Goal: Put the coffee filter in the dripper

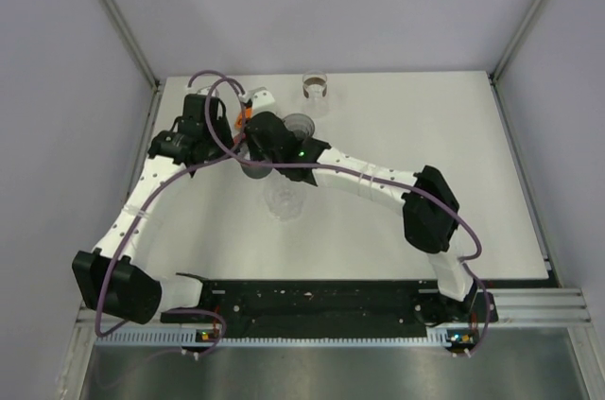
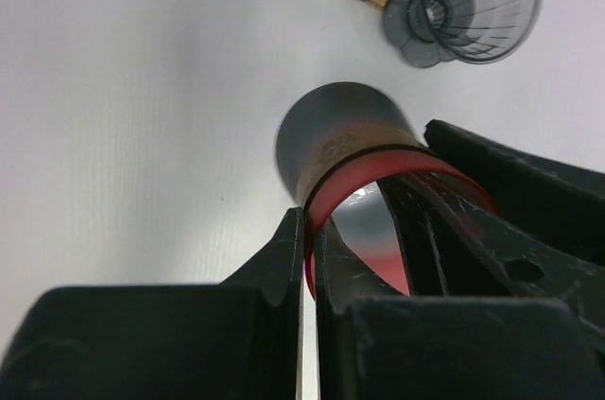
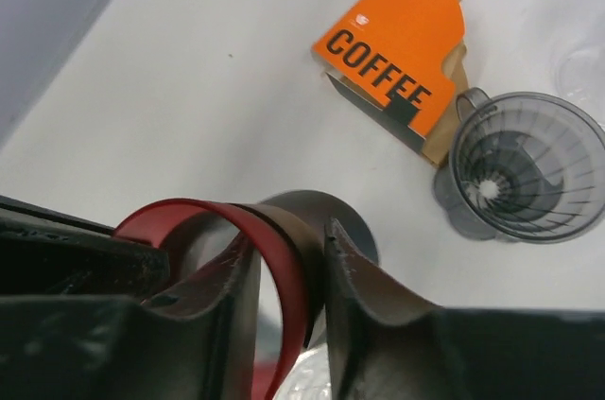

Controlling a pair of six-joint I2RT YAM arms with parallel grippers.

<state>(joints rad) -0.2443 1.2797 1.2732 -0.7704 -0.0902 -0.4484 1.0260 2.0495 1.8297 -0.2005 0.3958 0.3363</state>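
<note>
The right gripper moves down toward the right in the top view next and releases the cup. Open tabletop beside the clear dripper lies below on that side.
The grey translucent dripper (image 3: 525, 168) stands empty on the white table, also in the left wrist view (image 2: 473, 3) and from above (image 1: 298, 124). Beside it lies the orange "COFFEE" filter box (image 3: 392, 50) with brown paper filters (image 3: 452, 97) showing at its edge. Both grippers hold a grey cup with a red rim (image 2: 345, 135). My left gripper (image 2: 310, 234) is pinched on the rim. My right gripper (image 3: 288, 244) straddles the opposite wall (image 3: 298, 230), one finger inside and one outside. No filter is in either gripper.
A clear glass (image 1: 315, 86) stands at the table's far edge. Another clear vessel (image 1: 284, 200) stands just in front of the grippers. Both grippers meet left of the table's centre, with only the left arm close to the left wall.
</note>
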